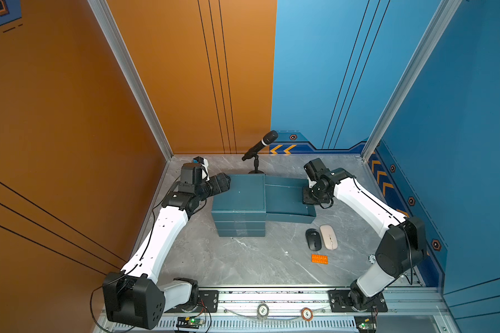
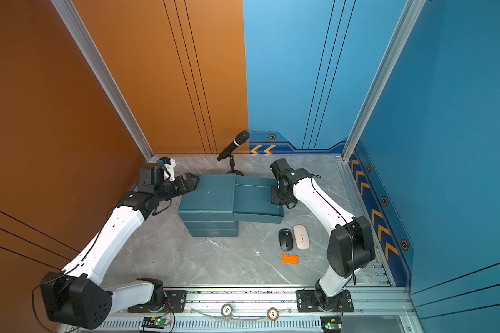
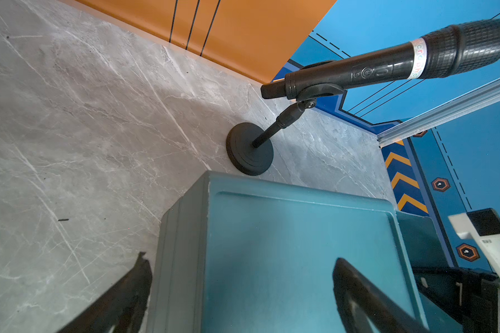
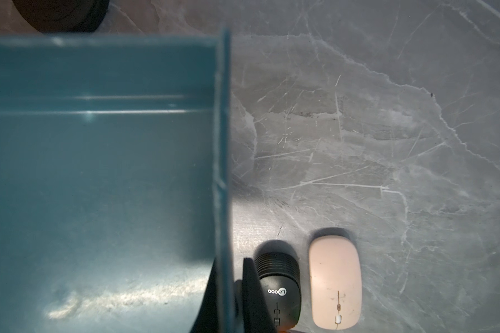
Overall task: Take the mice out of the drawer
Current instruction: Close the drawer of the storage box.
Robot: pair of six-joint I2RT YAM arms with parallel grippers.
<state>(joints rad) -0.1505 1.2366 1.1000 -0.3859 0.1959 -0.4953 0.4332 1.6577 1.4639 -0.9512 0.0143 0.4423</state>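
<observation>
Both mice are already out on the tabletop, so next my right gripper should push the drawer's front side toward the cabinet's open side and release it partway in.
Two mice lie side by side on the marble table to the right of and in front of the drawer: a black mouse (image 1: 313, 240) (image 2: 285, 239) (image 4: 280, 288) and a pinkish-cream mouse (image 1: 328, 237) (image 2: 301, 237) (image 4: 335, 276). The teal drawer (image 1: 285, 196) (image 4: 98, 173) is pulled out to the right of its cabinet (image 1: 238, 193), and its visible floor is bare. My right gripper (image 1: 309, 199) (image 4: 230, 265) is shut on the drawer's front wall, one finger inside and one outside. My left gripper (image 1: 224, 181) (image 3: 240, 258) is open, straddling the cabinet's upper left edge.
A black microphone (image 1: 260, 145) (image 3: 387, 66) on a round stand sits just behind the cabinet. An orange studded plate (image 1: 319, 258) lies in front of the mice. Booth walls close the back and both sides.
</observation>
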